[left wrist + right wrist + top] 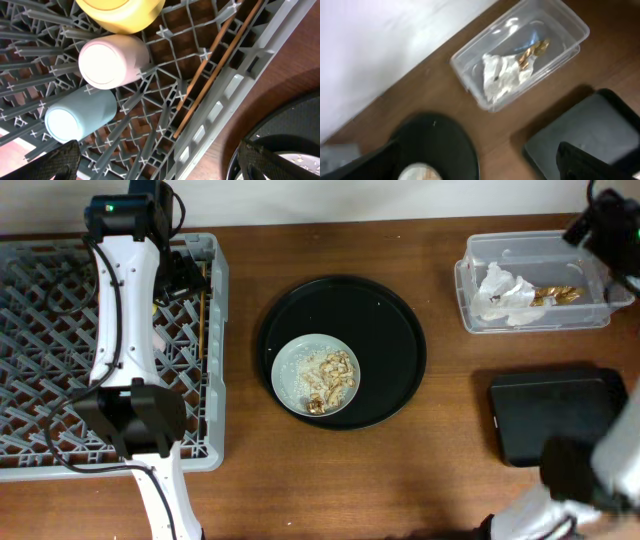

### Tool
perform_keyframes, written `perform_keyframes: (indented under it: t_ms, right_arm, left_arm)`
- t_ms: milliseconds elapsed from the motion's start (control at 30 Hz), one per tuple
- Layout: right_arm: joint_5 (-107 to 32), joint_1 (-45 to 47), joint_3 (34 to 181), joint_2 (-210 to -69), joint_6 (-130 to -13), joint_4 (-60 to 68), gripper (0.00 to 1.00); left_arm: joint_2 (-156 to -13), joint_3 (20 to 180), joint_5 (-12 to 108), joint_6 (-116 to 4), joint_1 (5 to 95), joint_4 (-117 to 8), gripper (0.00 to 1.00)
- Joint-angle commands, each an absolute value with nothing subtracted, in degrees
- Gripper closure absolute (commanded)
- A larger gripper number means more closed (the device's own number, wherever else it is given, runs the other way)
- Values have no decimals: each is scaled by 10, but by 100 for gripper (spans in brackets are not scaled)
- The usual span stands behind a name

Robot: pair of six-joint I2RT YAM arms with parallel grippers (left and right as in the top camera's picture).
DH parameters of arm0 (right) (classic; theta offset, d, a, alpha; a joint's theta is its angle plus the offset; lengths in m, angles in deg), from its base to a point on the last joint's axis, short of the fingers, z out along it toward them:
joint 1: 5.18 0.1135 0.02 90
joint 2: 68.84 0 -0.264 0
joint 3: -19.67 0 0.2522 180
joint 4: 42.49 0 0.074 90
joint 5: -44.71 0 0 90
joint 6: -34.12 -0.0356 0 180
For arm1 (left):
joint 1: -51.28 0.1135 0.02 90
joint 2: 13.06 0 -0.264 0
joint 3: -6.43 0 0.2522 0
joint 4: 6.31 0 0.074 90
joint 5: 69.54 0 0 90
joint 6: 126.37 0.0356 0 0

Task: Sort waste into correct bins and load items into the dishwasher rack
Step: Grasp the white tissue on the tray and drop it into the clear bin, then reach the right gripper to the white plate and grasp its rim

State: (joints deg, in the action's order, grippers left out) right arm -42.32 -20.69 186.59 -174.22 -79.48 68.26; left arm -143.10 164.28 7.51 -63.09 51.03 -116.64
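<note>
My right gripper moves to the left in the overhead view and down onto the plate's rack-side rim next, since the food bits leave that rim bare.
The grey dishwasher rack [40, 330] holds the yellow bowl [122, 12], the pink cup [112, 62], the light-blue cup [80, 115] and the chopsticks [210, 65], which lie along its right wall. My left gripper [160, 160] is open and empty above that wall; it also shows in the overhead view [185, 275]. The grey-blue plate [300, 365] with brown food bits [332, 378] sits on the round black tray [390, 330]. The napkin and wrapper scraps [507, 75] lie in the clear tub [480, 255]. My right gripper [475, 160] is open and empty, high above the table.
The matte black container [560, 415] stands at the front right, below the clear tub; it also shows in the right wrist view [585, 130]. The right arm blurs along the table's right edge. Bare wood lies between the tray and the bins.
</note>
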Motion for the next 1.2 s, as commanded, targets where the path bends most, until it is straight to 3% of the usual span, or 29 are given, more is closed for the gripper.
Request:
perform_keyframes:
  t_ms: [0,133,267,433,500,667,867,1067,1167]
  right_arm:
    - [-405,-182,1704,-1632,-753,686,2]
    - [-336,-164,1470,-1513,-777,684,2]
    - [-256,-146,1344,-1509,-799,662,1]
    - [-199,11,1166,-1510,-800,485,1]
    - [-179,125,1096,-1526,-826,328,2]
    - [-152,193,1087,-1581,-841,159,2]
    - [-182,245,1087,-1649,-870,52,4]
    - [-376,355,1088,-1739,-991,-124,13]
    - [-492,390,1118,-1783,-991,-118,16]
  left_arm:
    - [-1433,1640,67,-637,510,-1168,1]
    - [-1433,1640,67,-637,510,-1168,1]
    - [-1433,1640,67,-637,510,-1168,1]
    - [-1433,1640,67,-637,509,-1168,1]
    - [-1433,1640,67,-637,509,-1168,1]
    - [-1433,1640,67,-637,510,-1168,1]
    - [-1433,1640,67,-637,508,-1168,1]
    - [-1433,1640,67,-637,508,-1168,1]
    - [-1433,1640,67,-637,508,-1168,0]
